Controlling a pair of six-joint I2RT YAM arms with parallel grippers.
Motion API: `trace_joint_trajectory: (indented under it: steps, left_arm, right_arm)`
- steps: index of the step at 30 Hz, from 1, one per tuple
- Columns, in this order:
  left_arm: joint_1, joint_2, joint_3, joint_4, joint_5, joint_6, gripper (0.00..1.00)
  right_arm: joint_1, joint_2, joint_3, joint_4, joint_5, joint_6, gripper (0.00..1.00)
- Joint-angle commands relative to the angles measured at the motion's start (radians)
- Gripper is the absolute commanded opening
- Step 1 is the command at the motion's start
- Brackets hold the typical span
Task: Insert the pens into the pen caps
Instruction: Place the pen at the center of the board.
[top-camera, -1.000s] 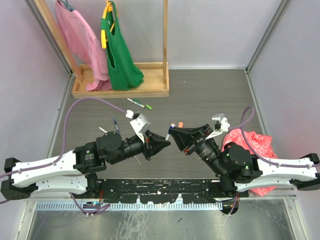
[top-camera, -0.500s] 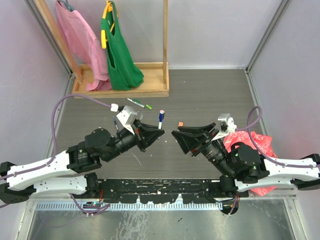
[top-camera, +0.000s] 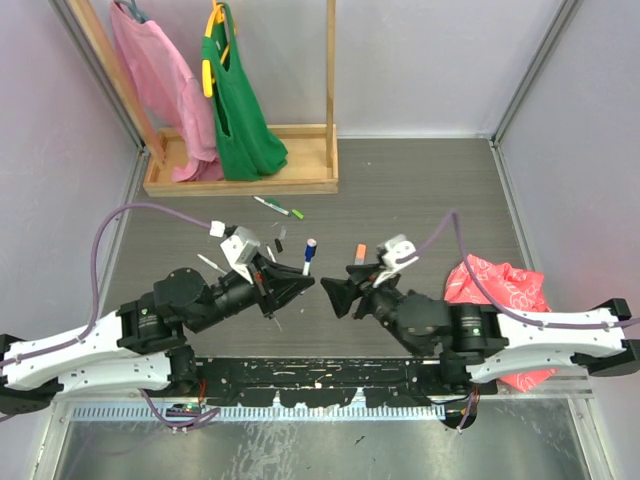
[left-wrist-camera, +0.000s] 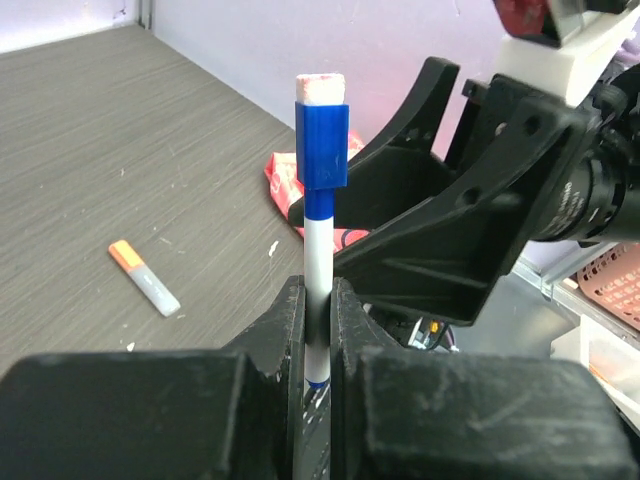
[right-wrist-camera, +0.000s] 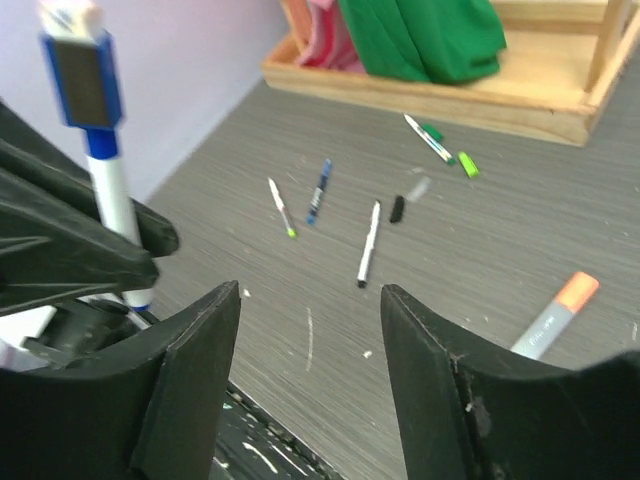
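Note:
I will next tilt my left gripper until its fingers point down and lower it outward to let go of the capped pen, because the tabletop beside the orange-ended pen is below and outward of it.
My left gripper (top-camera: 303, 282) (left-wrist-camera: 318, 296) is shut on a white pen (left-wrist-camera: 319, 235), held upright. A blue pen cap (left-wrist-camera: 322, 146) (top-camera: 311, 243) (right-wrist-camera: 87, 82) sits on the pen's upper end. My right gripper (top-camera: 334, 293) (right-wrist-camera: 310, 297) faces it from the right, open, with nothing between its fingers. An orange-ended pen (top-camera: 360, 252) (left-wrist-camera: 145, 279) (right-wrist-camera: 553, 315) lies on the table beyond the grippers. Further out lie a white pen (right-wrist-camera: 369, 243), a blue pen (right-wrist-camera: 319, 190), a green-tipped pen (right-wrist-camera: 281, 207), a green pen (right-wrist-camera: 432, 140) (top-camera: 278, 207), a black cap (right-wrist-camera: 397, 209) and a light green cap (right-wrist-camera: 467, 164).
A wooden rack base (top-camera: 240, 172) with a pink garment (top-camera: 165, 80) and a green garment (top-camera: 238, 100) hanging over it stands at the back left. A red cloth (top-camera: 500, 285) lies at the right beside my right arm. Small white scraps dot the table.
The two grippers were together around the pen; now the right jaws have opened and let go, and the right gripper has swung low. The left gripper has drawn back left with the capped pen.

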Motion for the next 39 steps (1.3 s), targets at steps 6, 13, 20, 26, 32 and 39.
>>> trace_joint_trajectory:
  steps: [6, 13, 20, 26, 32, 39]
  left_arm:
    - [0.0, -0.171, -0.067, -0.116, -0.113, -0.078, 0.0]
    - [0.0, -0.171, -0.059, -0.248, -0.191, -0.125, 0.0]
    - [0.0, 0.039, 0.034, -0.321, -0.164, -0.16, 0.0]
    - [0.047, 0.254, 0.117, -0.372, -0.159, -0.235, 0.0]
    - [0.145, 0.406, 0.117, -0.288, -0.085, -0.289, 0.0]
    - [0.27, 0.623, 0.161, -0.198, 0.01, -0.28, 0.0]
  right_arm:
    - [-0.345, 0.168, 0.048, -0.142, -0.312, 0.12, 0.75]
    - [-0.561, 0.169, -0.053, -0.102, -0.544, 0.131, 0.84]
    - [-0.819, 0.118, -0.204, -0.099, -0.774, 0.196, 0.92]
    - [-0.931, 0.064, -0.305, -0.118, -0.809, 0.262, 0.99]
    - [-0.933, -0.006, -0.32, -0.218, -0.736, 0.313, 0.99]
    - [-0.933, -0.099, -0.258, -0.342, -0.61, 0.338, 0.99]
